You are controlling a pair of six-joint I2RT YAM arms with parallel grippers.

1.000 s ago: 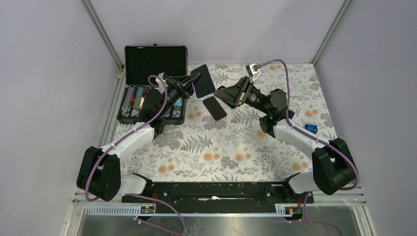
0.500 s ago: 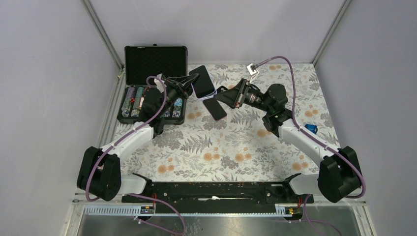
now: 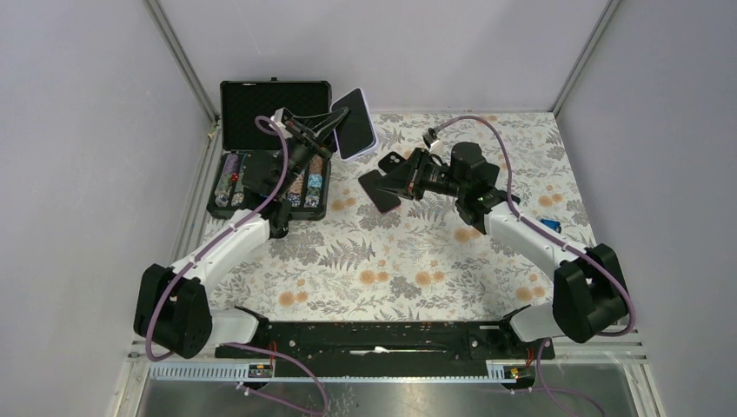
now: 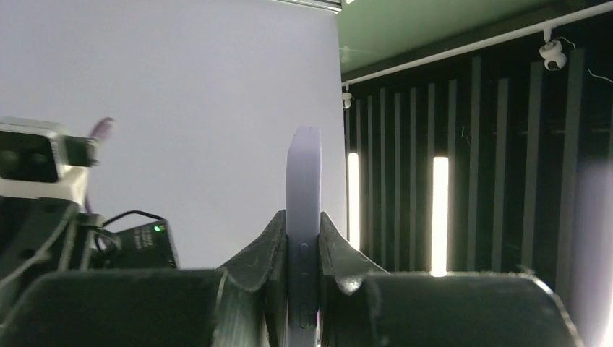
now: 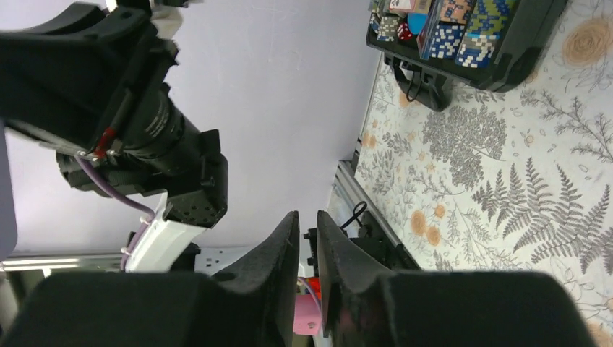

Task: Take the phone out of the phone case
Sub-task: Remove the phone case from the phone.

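My left gripper will next turn the lavender phone case [image 3: 355,124], carry it toward my right gripper's empty, near fingers and release it there.
My left gripper [image 3: 330,130] is shut on the lavender phone case [image 3: 355,124] with the dark phone in it, and holds it tilted in the air over the table's back. In the left wrist view the case's edge [image 4: 303,173] stands upright with its side buttons between the pads, at my left gripper [image 4: 303,220]. My right gripper [image 3: 388,174] hovers high over a second black phone [image 3: 379,195] that lies flat on the floral cloth. In the right wrist view my right gripper [image 5: 309,220] has its jaws almost touching, with nothing between them.
An open black case of poker chips [image 3: 274,148] stands at the back left and also shows in the right wrist view [image 5: 463,32]. A small blue object [image 3: 548,226] lies at the right of the floral cloth [image 3: 391,261].
My left gripper has lifted the cased phone up and toward the back. My right arm has swung left and lower, over the black phone on the cloth.
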